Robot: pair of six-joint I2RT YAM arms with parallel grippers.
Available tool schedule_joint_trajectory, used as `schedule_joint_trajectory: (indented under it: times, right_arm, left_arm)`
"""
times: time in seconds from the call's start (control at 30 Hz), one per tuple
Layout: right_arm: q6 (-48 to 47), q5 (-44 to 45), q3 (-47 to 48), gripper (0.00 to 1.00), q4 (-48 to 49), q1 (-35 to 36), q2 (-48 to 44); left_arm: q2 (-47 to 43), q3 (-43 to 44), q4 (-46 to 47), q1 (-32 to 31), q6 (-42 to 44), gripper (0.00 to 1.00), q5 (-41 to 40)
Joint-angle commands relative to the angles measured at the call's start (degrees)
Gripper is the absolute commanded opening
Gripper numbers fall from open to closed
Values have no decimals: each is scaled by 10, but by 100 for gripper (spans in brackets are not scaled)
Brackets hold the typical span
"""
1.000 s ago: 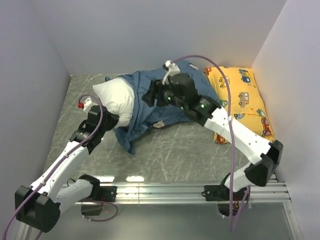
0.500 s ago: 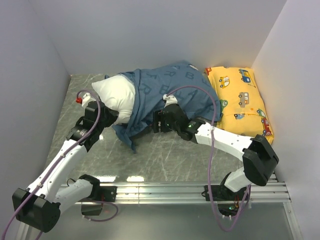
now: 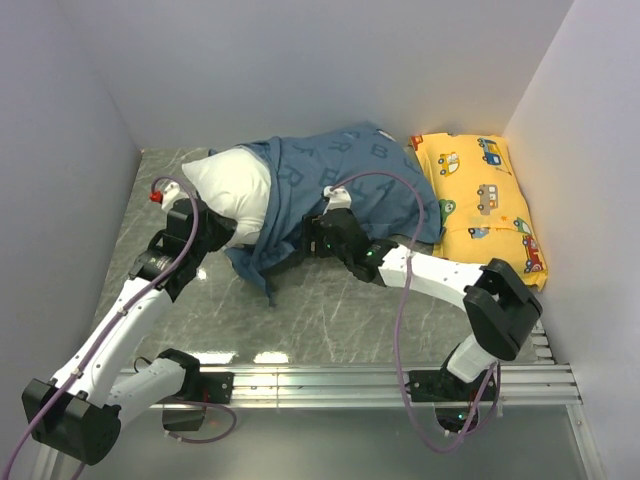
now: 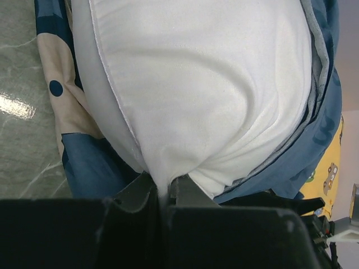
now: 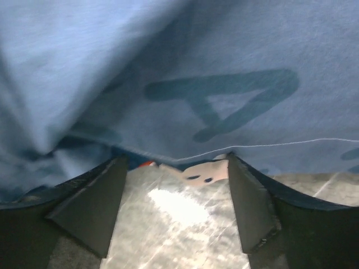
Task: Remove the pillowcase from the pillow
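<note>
The pillow's edge goes to the left in the top view with my left gripper next, over bare table, and is released, since the pillowcase still covers the rest of the pillow.
The dusty-blue pillowcase (image 3: 340, 185) covers the right part of the white pillow (image 3: 235, 190); the pillow's left end sticks out bare. My left gripper (image 3: 218, 232) is shut on the pillow's near edge; in the left wrist view (image 4: 165, 193) white fabric (image 4: 213, 84) is pinched between the fingers. My right gripper (image 3: 308, 240) is open, low at the pillowcase's near hem. In the right wrist view (image 5: 176, 168) the blue fabric (image 5: 224, 67) hangs just beyond the spread fingers (image 5: 92, 204), over bare table.
A smaller yellow car-print pillow (image 3: 480, 200) lies against the right wall. Grey walls close the left, back and right sides. The grey marbled table (image 3: 330, 310) lies in front of the pillows.
My right arm swung down from over the pillowcase to the table at its near hem, gripper open. The left gripper rose slightly, still holding the pillow.
</note>
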Motion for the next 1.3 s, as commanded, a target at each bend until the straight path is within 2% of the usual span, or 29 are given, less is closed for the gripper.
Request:
schedule_joint_trajectory:
  times: [0.0, 0.1, 0.13, 0.17, 0.2, 0.27, 0.37, 0.47, 0.5, 0.6, 0.7, 0.83, 0.9, 1.0, 1.2, 1.23, 1.27]
  right_arm:
    - [-8, 59, 37, 76, 33, 2, 18]
    - [-16, 91, 45, 56, 35, 1, 17]
    - [-20, 99, 48, 39, 33, -1, 14]
    - [-22, 106, 50, 29, 25, 0, 11]
    - [-24, 109, 56, 9, 21, 0, 3]
    - [-31, 122, 57, 0, 9, -3, -6]
    - [-35, 142, 53, 0, -14, -10, -27]
    - [-23, 156, 41, 0, -43, -32, -47]
    - [-20, 156, 36, 0, -50, -41, -58]
    - [-3, 160, 19, 0, -84, -85, -77]
    - [18, 132, -8, 0, -101, -144, -98]
    - [26, 97, -30, 0, -108, -196, -116]
    - [21, 84, -34, 0, -105, -199, -120]
    - [21, 41, -37, 0, -93, -197, -121]
    - [-8, -64, -2, 0, -125, -163, -149]
    - [-14, -64, -2, 4, -132, -158, -150]
    - [-18, -86, 12, 14, -139, -152, -162]
  left_arm:
    - [-22, 45, 37, 4, 10, 0, -2]
    - [-25, 58, 31, 4, 13, 0, -7]
    - [-25, 65, 26, 4, 15, 0, -11]
    - [-26, 68, 25, 5, 18, 0, -13]
    - [-27, 72, 23, 6, 20, 0, -15]
    - [-27, 84, 20, 14, 24, 0, -14]
    - [-23, 98, 17, 44, 30, 0, 7]
    - [-23, 113, 14, 106, 40, 0, 48]
    - [-23, 121, 15, 148, 42, 0, 60]
    - [-16, 142, 1, 219, 56, 0, 101]
    - [-10, 141, 4, 330, 55, 0, 157]
    - [-4, 109, 23, 415, 39, 0, 243]
    - [-11, 73, 42, 420, 25, 0, 293]
    - [-29, 17, 87, 418, 16, 0, 326]
    - [-47, -64, 87, 411, 21, 0, 348]
    - [-52, -73, 87, 412, 20, 1, 349]
    - [-60, -92, 81, 412, 19, 1, 350]
